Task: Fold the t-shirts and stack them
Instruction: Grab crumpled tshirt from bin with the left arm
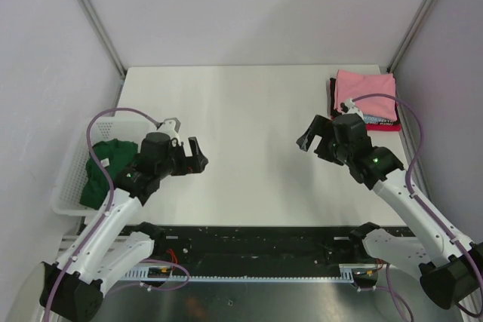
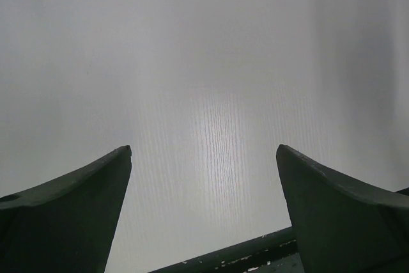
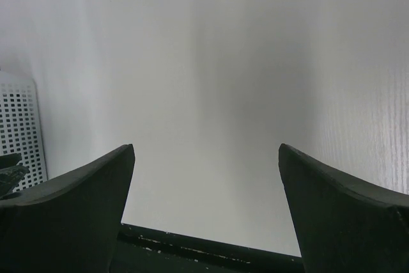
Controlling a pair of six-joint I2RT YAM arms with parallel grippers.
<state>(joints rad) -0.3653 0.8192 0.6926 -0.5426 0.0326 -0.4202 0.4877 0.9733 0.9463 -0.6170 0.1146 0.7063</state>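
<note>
I will next move my left gripper down and to the left in the top view, onto the green t-shirt beside the white label (image 1: 113, 157), because this t-shirt is the only one that is unfolded.
A crumpled dark green t-shirt (image 1: 102, 167) lies in the white mesh basket (image 1: 69, 179) at the table's left edge. A stack of folded t-shirts sits at the far right: pink (image 1: 367, 94) on top, red (image 1: 385, 127) and black (image 1: 333, 96) edges under it. My left gripper (image 1: 198, 153) is open and empty over bare table, right of the basket; it also shows in the left wrist view (image 2: 203, 153). My right gripper (image 1: 311, 135) is open and empty, left of and nearer than the stack; it also shows in the right wrist view (image 3: 206, 150).
The white table (image 1: 249, 111) is walled by grey panels at the back and sides. The black base rail (image 1: 249, 239) runs along the near edge. The basket's wall (image 3: 19, 126) shows at the left of the right wrist view.
</note>
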